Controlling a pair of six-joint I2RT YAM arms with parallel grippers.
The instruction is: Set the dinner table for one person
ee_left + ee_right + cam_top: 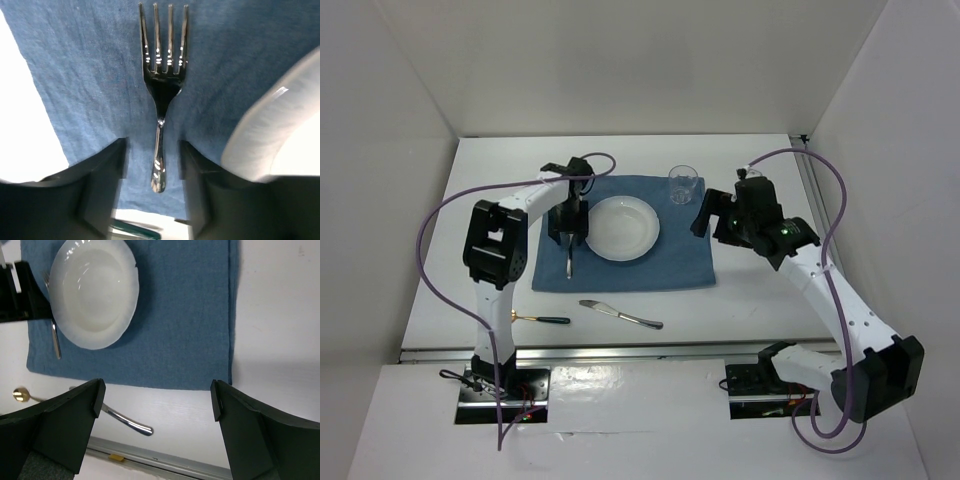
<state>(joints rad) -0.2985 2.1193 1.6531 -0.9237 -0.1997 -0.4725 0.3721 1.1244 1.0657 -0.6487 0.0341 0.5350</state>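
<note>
Next, my right gripper turns and moves back and down to the silver knife's handle [640, 321] [131, 423], as that lies below it, to its left in the top view.
The white dinner table [760, 290] carries a blue-grey cloth mat [670, 255] with a white plate [620, 228] on it. A clear glass [683, 185] stands at the mat's far right corner. A silver fork [569, 262] lies on the mat left of the plate. My left gripper [567, 235] is open and hangs over it. In the left wrist view the fork [160, 85] lies flat on the mat, its handle end between the fingers [100, 185] without touching them. My right gripper [705, 215] is open and empty, above the mat's right edge [232, 315].
A silver knife [620, 314] lies on the bare table in front of the mat. A spoon with a gold bowl and dark green handle [542, 319] lies to its left. An aluminium rail [620, 352] runs along the near edge. White walls stand on three sides.
</note>
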